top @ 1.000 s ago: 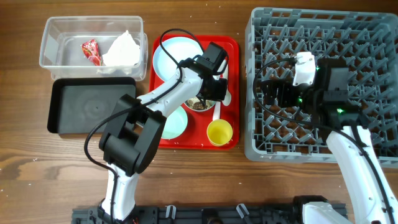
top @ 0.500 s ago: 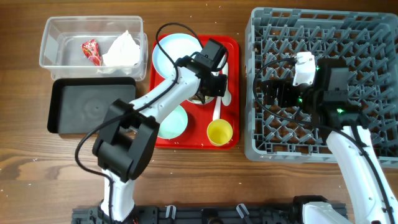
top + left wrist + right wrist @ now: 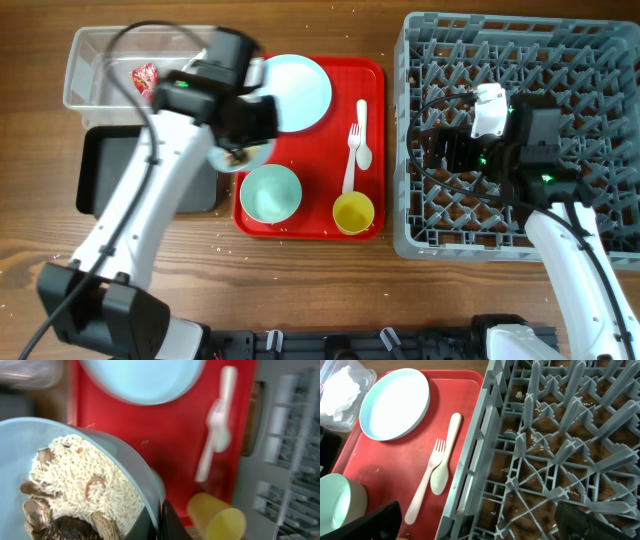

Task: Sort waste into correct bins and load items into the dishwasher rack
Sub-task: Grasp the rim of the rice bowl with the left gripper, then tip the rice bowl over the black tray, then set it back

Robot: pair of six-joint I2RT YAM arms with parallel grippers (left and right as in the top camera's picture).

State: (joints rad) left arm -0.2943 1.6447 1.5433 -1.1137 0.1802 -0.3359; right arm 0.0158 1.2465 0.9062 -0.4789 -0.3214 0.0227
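Note:
The robot's left gripper needs to tilt over the black tray (image 3: 120, 170) next, then go down to the red tray beside the fork and let go, because rice scraps fill the bowl.
My left gripper (image 3: 250, 138) is shut on the rim of a pale blue bowl (image 3: 236, 158) and holds it over the right edge of the black tray (image 3: 120, 170). The left wrist view shows the jaws (image 3: 160, 522) pinching that rim, with the bowl (image 3: 75, 440) full of white-and-brown rice scraps (image 3: 85, 485). The clear tub (image 3: 100, 60) holds the red wrapper (image 3: 145, 78); the arm hides the napkin from above, but it shows in the right wrist view (image 3: 340, 387). My right gripper (image 3: 450, 150) is open and empty over the grey rack (image 3: 520, 60).
On the red tray (image 3: 320, 130) are a pale blue plate (image 3: 295, 90), a mint bowl (image 3: 270, 192), a yellow cup (image 3: 353, 212), a white fork (image 3: 350, 160) and a white spoon (image 3: 364, 135). Rice grains lie scattered inside the rack (image 3: 560, 445).
My left arm has swung left, carrying the blue bowl of rice off the red tray to the black tray's edge. The right arm has not moved.

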